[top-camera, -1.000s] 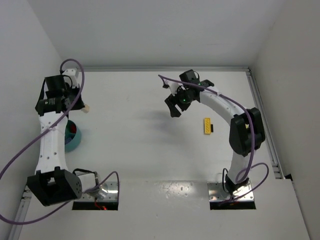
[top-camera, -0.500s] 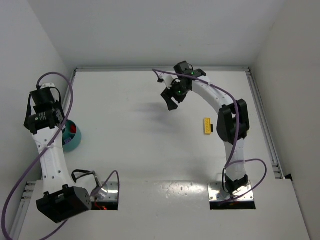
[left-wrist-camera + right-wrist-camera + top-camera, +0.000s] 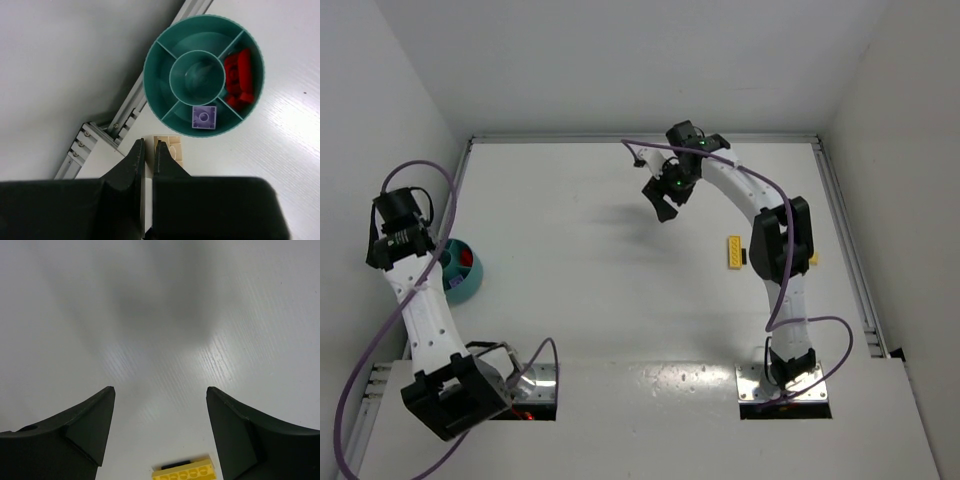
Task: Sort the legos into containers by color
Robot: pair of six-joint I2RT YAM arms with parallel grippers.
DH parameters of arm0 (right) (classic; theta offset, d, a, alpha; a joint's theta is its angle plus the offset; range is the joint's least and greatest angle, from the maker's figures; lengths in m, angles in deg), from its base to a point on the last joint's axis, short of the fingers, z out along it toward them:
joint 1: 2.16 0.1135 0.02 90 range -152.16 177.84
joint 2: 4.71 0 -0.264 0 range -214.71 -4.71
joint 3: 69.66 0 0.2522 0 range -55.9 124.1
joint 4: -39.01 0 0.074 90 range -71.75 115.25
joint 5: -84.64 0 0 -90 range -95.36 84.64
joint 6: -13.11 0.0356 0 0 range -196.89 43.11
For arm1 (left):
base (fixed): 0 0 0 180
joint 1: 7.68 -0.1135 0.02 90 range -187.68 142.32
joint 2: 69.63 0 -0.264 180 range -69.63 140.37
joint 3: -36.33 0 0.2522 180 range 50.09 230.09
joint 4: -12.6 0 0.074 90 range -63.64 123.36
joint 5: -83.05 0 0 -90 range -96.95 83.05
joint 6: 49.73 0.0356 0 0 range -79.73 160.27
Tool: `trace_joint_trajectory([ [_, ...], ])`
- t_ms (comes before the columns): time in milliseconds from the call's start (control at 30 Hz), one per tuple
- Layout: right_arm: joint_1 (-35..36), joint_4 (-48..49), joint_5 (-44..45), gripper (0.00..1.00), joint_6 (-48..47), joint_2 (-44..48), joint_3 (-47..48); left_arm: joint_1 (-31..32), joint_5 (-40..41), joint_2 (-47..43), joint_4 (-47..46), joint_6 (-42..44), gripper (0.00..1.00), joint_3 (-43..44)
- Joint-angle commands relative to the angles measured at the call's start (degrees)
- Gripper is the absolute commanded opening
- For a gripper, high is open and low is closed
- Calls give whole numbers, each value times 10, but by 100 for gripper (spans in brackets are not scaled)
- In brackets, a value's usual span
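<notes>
My left gripper next lowers outward into the bowl's empty section beside the purple lego and releases the cream lego there, apart from other colors.
The teal bowl [image 3: 150, 65] with inner dividers stands at the table's left edge [image 3: 470, 283]. Red legos [image 3: 239, 80] fill one of its outer compartments. A pale purple lego [image 3: 204, 116] lies in the compartment beside them. My left gripper [image 3: 149, 150] hangs by the bowl's left side, shut on a cream lego [image 3: 175, 150] by its edge. A yellow lego [image 3: 733, 252] lies on the table at right, also seen low in the right wrist view [image 3: 185, 472]. My right gripper [image 3: 665, 203] is open and empty, up the table from it [image 3: 159, 388].
A metal rail [image 3: 100, 140] runs along the table's left edge beside the bowl, and another rail [image 3: 850, 250] along the right edge. A small black piece [image 3: 744, 257] lies against the yellow lego. A small yellow bit [image 3: 814, 260] shows by the right arm's elbow.
The left arm has swung left and towards the near edge, carrying the cream lego over to the bowl. The right gripper shifted slightly left and further up the table, still open.
</notes>
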Motion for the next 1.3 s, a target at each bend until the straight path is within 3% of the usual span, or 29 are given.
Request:
trace_joint_trajectory([
  [0, -1, 2, -5, 74, -10, 17, -5, -26, 14, 13, -30, 15, 0, -4],
  [300, -1, 19, -5, 74, 7, 28, -42, -85, -24, 73, -67, 70, 0, 15],
  [1100, -1, 26, 6, 74, 29, 34, -43, -85, -51, 151, -148, 107, 0, -23],
  [1267, -1, 26, 11, 74, 34, 39, -43, -85, -51, 163, -159, 107, 9, -34],
])
